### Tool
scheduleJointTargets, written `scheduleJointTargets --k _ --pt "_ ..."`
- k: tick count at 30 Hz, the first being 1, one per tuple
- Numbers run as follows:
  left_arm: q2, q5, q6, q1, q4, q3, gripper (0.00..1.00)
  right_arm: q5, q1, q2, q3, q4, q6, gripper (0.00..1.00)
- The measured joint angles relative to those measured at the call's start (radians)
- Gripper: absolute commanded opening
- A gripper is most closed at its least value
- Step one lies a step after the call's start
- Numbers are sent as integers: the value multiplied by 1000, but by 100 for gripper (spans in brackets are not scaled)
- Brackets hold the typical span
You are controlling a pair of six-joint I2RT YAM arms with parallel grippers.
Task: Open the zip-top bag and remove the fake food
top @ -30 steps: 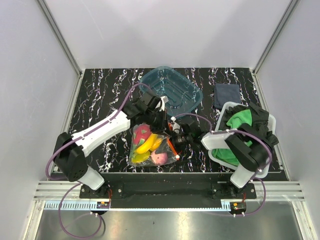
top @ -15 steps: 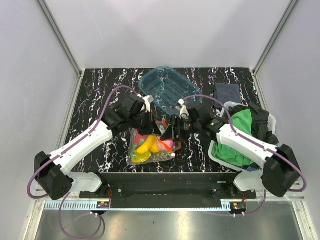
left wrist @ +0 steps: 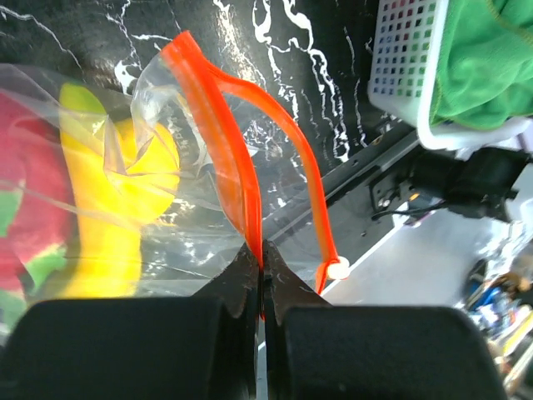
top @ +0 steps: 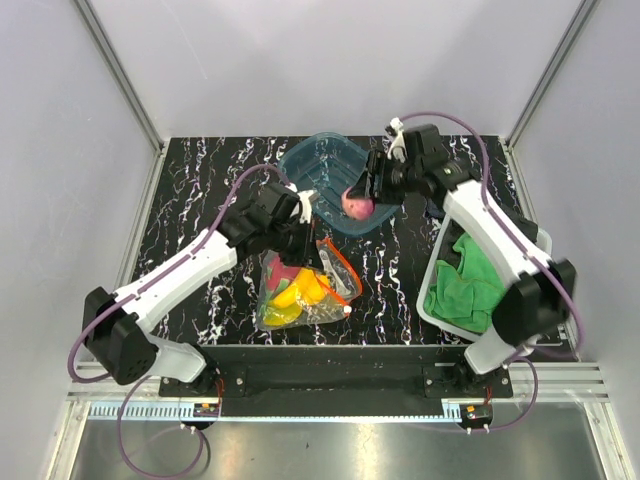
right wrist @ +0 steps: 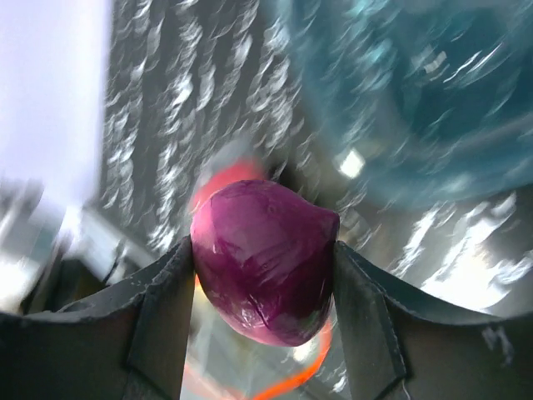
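My right gripper first moves away from my base and down past the tray's near side next, to get the ball toward the teal tray's bottom.
The clear zip-top bag lies at the table's near middle, its red-orange zip strip open. Inside I see a yellow banana and a red-pink fruit with green; the left wrist view shows the strip and the yellow pieces. My left gripper is shut on the zip strip at the bag's far edge. My right gripper is shut on a pinkish-purple ball and holds it in the air over the teal tray.
A white basket with green cloth stands at the right. A dark blue folded cloth lies at the back right. The teal tray's wall shows blurred in the right wrist view.
My right gripper has lifted the pinkish ball out of the bag and carried it back and to the right over the teal tray. My left gripper still holds the zip strip.
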Motion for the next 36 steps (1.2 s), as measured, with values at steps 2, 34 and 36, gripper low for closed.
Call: scheduleJointTargets --k 2,34,36 --pt "20 8 47 5 -18 21 0 32 -28 107 89 -10 -39 23" --pt "78 177 166 104 16 26 0 307 -89 412 245 -230 -76 91" --pt "46 176 122 103 47 7 0 259 -69 262 98 -192 -59 87"
